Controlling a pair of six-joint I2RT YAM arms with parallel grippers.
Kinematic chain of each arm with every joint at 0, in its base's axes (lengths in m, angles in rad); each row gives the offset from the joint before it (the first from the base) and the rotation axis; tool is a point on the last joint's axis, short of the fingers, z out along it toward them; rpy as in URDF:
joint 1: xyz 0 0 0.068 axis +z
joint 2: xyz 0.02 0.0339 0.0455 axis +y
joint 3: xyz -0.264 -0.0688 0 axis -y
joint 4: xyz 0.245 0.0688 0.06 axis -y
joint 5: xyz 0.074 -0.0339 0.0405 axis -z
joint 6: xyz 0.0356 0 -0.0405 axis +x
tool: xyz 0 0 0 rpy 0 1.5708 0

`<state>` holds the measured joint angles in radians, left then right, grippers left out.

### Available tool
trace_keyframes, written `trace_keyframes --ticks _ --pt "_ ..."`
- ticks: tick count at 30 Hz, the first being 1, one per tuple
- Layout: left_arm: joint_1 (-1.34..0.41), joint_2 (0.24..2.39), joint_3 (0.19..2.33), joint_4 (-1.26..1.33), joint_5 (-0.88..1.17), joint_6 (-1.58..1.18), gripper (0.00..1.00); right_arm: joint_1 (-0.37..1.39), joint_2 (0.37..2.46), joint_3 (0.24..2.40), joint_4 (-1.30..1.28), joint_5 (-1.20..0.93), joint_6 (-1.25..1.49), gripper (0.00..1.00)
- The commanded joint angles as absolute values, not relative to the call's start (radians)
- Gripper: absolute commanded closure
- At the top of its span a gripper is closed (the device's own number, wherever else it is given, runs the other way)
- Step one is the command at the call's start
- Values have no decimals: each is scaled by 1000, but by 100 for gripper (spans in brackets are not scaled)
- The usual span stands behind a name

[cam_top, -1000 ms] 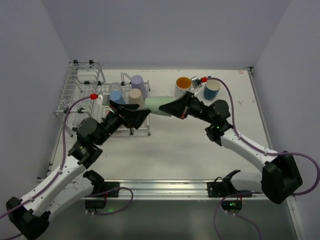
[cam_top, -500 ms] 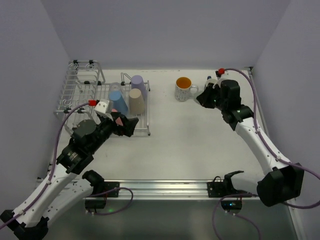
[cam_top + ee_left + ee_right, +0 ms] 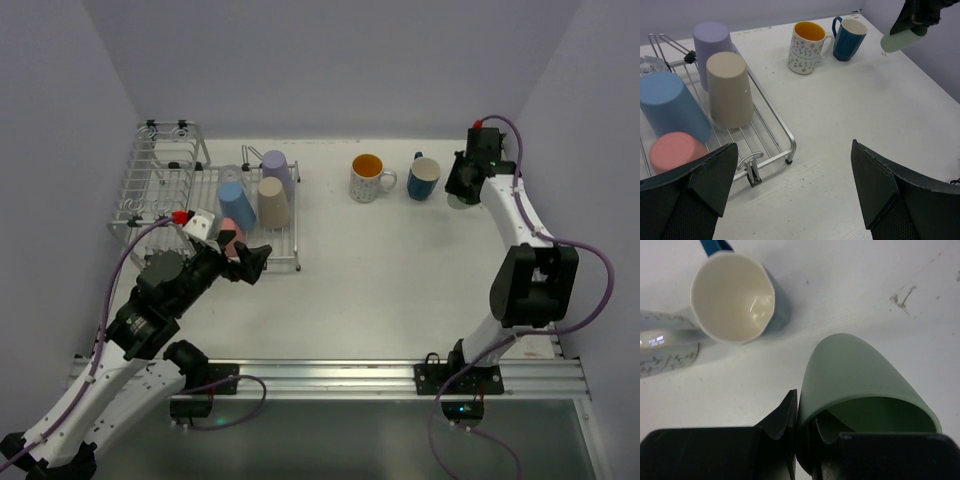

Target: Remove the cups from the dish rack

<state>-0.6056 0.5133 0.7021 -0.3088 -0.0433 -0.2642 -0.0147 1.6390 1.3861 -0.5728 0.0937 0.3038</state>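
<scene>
The right gripper lowers the mint tumbler onto the bare tabletop beside the dark blue mug next and releases its rim, since that spot is clear.
The dish rack stands at the far left, also in the left wrist view. On it lie blue, lilac, beige and pink tumblers, upside down. The speckled orange-lined mug and dark blue mug stand on the table at the far right. My right gripper is shut on the rim of the mint tumbler, held just right of the blue mug. My left gripper is open and empty, over the table by the rack's front corner.
The taller wire basket section is at the rack's far left end. Walls close the table at the back and both sides. A metal rail runs along the near edge.
My right arm has carried the mint tumbler from the rack side across to the far right, past the blue mug. My left arm has drawn back toward the near left.
</scene>
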Motion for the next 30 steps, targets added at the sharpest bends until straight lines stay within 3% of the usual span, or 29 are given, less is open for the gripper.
trace_keyframes --ticks 1,8,20,24,30 --pt "-607 515 690 -308 -5 -224 0 -61 1744 1564 -650 81 253 100" --pt "-609 509 684 -316 -14 -225 0 -98 1977 1804 -761 60 215 100" --pt "-603 534 686 -314 -18 -224 0 -117 2137 1893 -802 6 193 99" --pt "-600 545 686 -316 -20 -224 0 -117 2155 1899 -807 6 198 94" --pt "-598 551 684 -319 -41 -224 0 -117 2125 1919 -821 17 212 69"
